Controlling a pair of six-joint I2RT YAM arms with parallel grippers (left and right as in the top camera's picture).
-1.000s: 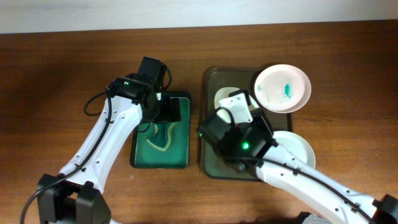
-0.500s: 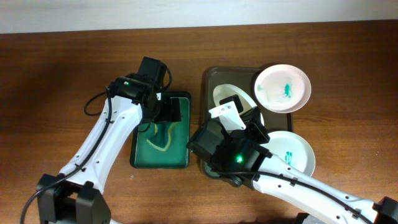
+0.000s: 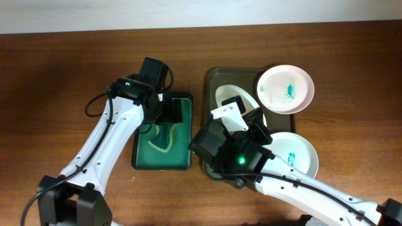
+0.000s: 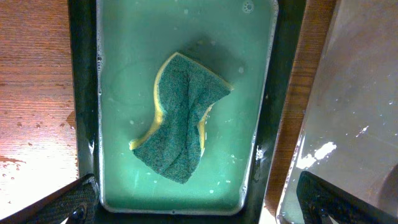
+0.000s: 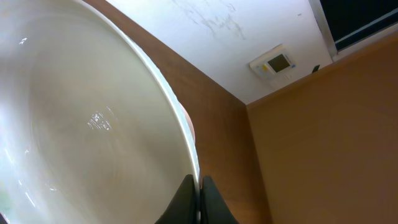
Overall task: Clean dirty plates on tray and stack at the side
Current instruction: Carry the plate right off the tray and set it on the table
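Note:
Clear tabletop past the teal-marked plates lies right of my right gripper in the overhead view, so I will carry the white plate (image 3: 226, 96) there, lower and release it.
The dark olive-grey tray (image 3: 213, 78) lies at mid-table; it also shows wet in the left wrist view (image 4: 360, 93). My right gripper (image 5: 199, 186) is shut on the rim of a plain white plate (image 5: 81, 124) and holds it tilted over the tray; in the overhead view that plate (image 3: 226, 96) shows beyond the right wrist (image 3: 235, 119). A plate with teal smears (image 3: 286, 89) sits at the tray's far right corner. A third plate (image 3: 296, 152) with a small teal mark lies at the near right. My left gripper (image 4: 202, 205) is open and empty.
A bright green tray (image 3: 182, 160) left of the dark tray holds shallow water and a green-and-yellow sponge (image 3: 162, 138). The left gripper (image 3: 164, 113) hovers over that tray (image 4: 84, 93), above the sponge (image 4: 180, 124). Brown wooden table all round; a wall at the back.
My right arm has moved to the left and nearer with the plate held tilted, uncovering more of the near right plate. The left arm has not moved.

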